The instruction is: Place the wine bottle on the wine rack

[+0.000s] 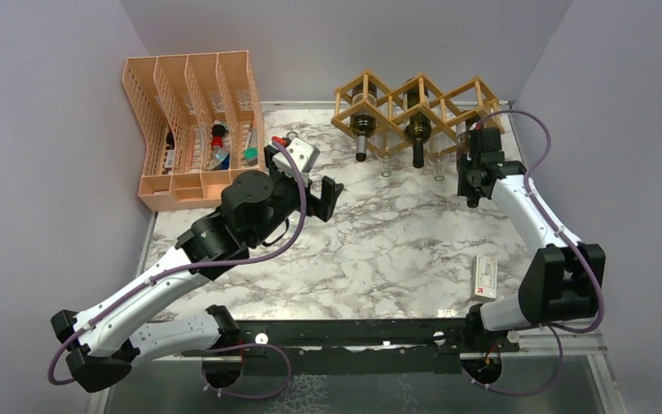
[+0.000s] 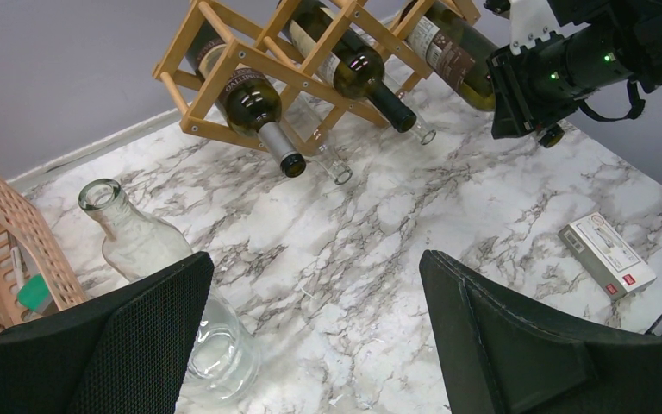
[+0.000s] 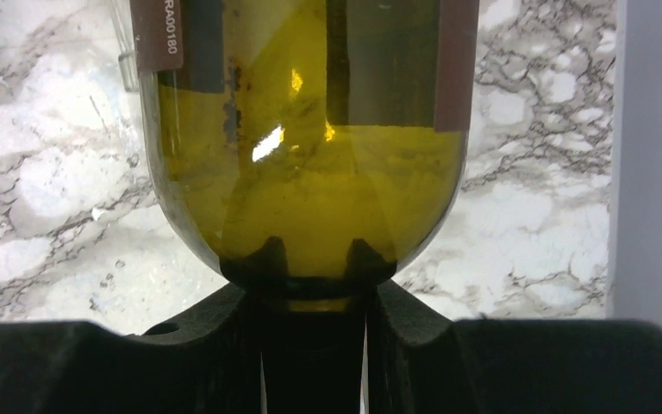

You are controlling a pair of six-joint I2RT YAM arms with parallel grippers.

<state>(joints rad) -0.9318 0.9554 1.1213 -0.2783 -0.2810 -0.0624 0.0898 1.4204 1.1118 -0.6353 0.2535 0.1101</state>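
Note:
The rack's end cell (image 1: 465, 101) lies outward in line with the bottle, so my right gripper will next push the bottle's protruding body outward, deeper inside that cell, and then let go of the bottle's neck.
The light wooden wine rack (image 1: 392, 99) stands at the back of the marble table and also shows in the left wrist view (image 2: 224, 65). Two dark bottles (image 1: 364, 125) (image 1: 416, 131) lie in its left and middle cells. My right gripper (image 1: 474, 159) is shut on the neck of a yellow-green wine bottle (image 3: 310, 172). The bottle's body is still in front of the rack's right cell (image 2: 448, 47), and the fingers (image 3: 396, 302) pinch just past its shoulder. My left gripper (image 1: 327, 194) is open and empty, high over the table (image 2: 315, 285).
A clear glass bottle (image 2: 138, 241) stands just left of my left fingers. A peach mesh file organizer (image 1: 194, 129) stands at the back left. A small white box (image 1: 485, 278) lies near the front right. Clear bottle necks (image 2: 332, 159) stick out under the rack.

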